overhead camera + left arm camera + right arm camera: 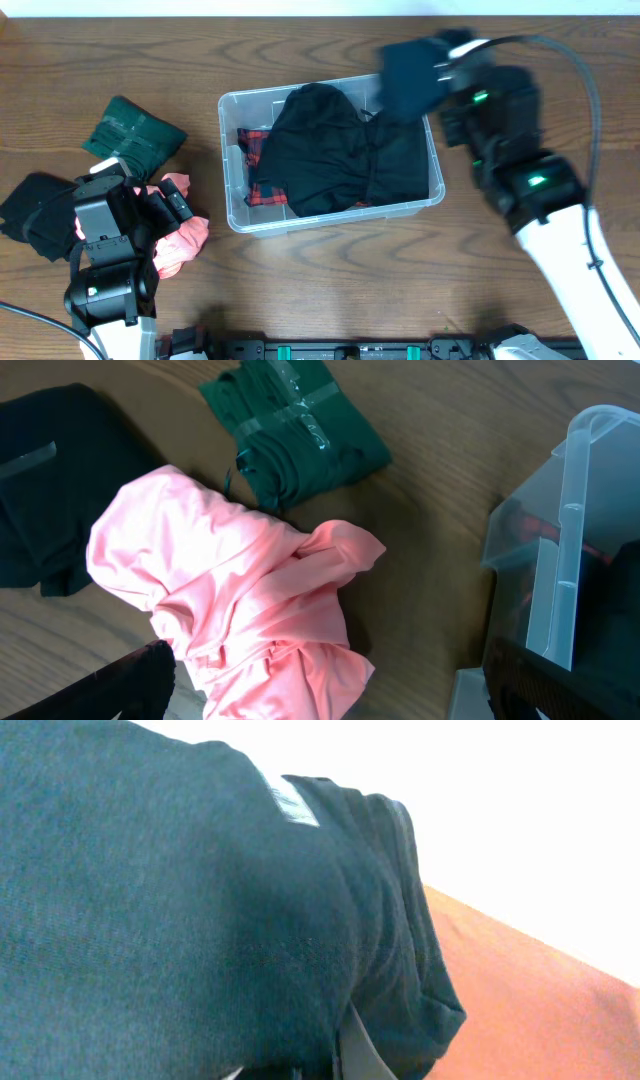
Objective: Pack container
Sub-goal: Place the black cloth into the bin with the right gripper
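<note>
My right gripper has the dark blue garment to move next. It should swing the garment across the container point(232, 180) and release it down in the container's end nearest the pink garment.
The clear container point(232, 180) stands mid-table and holds a black garment point(330, 150) over a red plaid cloth point(255, 145). My right gripper point(447, 62) is shut on a folded dark blue garment point(408, 80) and holds it above the container's far right corner. That garment fills the right wrist view point(200, 900) and hides the fingers. My left gripper point(168, 208) is open over a crumpled pink garment point(182, 240). In the left wrist view the pink garment point(240, 590) lies between the spread fingers point(330, 698), and the container's wall point(565, 550) is at the right.
A folded dark green garment point(135, 130) point(295, 430) lies on the table's left, behind the pink one. A black garment point(35, 215) point(50, 480) lies at the far left edge. The table is brown wood.
</note>
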{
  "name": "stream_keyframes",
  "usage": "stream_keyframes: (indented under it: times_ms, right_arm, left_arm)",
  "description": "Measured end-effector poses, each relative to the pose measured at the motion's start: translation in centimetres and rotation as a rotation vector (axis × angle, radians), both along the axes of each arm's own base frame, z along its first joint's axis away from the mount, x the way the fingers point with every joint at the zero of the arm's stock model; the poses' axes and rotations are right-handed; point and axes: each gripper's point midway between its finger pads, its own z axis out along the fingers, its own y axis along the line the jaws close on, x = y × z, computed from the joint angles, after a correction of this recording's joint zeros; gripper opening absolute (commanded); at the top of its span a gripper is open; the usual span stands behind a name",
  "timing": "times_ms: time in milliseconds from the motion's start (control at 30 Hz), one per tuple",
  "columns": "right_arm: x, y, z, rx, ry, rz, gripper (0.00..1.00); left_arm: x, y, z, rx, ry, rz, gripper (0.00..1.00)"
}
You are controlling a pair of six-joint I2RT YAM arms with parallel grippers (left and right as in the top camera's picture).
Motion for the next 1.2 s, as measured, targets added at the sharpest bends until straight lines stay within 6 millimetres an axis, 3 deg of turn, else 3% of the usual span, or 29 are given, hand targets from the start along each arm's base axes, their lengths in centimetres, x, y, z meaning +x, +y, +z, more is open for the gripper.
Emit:
stream_keyframes:
  times_ms: [133,233,300,567,767,833,1000,1100,1200]
  right_arm:
    - [-1.4,7.9,0.7,0.006,-0.058,0.223,0.01]
    - [-2.4,12.4,-0.7,-0.004,-0.05,0.333,0.01]
    - [-2.8,15.1,-3.0,-0.023,-0.009,0.39,0.01]
    - [-2.5,21.5,-12.3,-0.091,0.114,0.491,0.01]
    - [-3.1,23.8,-16.3,-0.117,0.156,0.532,0.06]
    - [-3.1,23.7,-16.8,-0.123,0.169,0.517,0.34]
    - [-3.1,22.7,-17.0,-0.158,0.181,0.482,0.31]
    - [-3.4,22.2,-15.0,-0.157,0.158,0.48,0.33]
    - [-3.6,21.8,-9.9,-0.1,0.055,0.479,0.33]
  left_arm:
    - [0.0,0.0,0.0,0.0,0.0,0.0,0.98]
    - [0.0,0.0,0.0,0.0,0.0,0.0,0.98]
    - [0.0,0.0,0.0,0.0,0.0,0.0,0.98]
    - [0.0,0.0,0.0,0.0,0.0,0.0,0.98]
    - [0.0,0.0,0.0,0.0,0.0,0.0,0.98]
    - [0.0,0.0,0.0,0.0,0.001,0.0,0.98]
    - [-0.1,0.0,-0.1,-0.001,0.004,0.0,0.98]
    - [-0.1,0.0,-0.1,-0.001,0.005,0.0,0.98]
    - [-0.1,0.0,-0.1,-0.002,0.006,0.0,0.98]
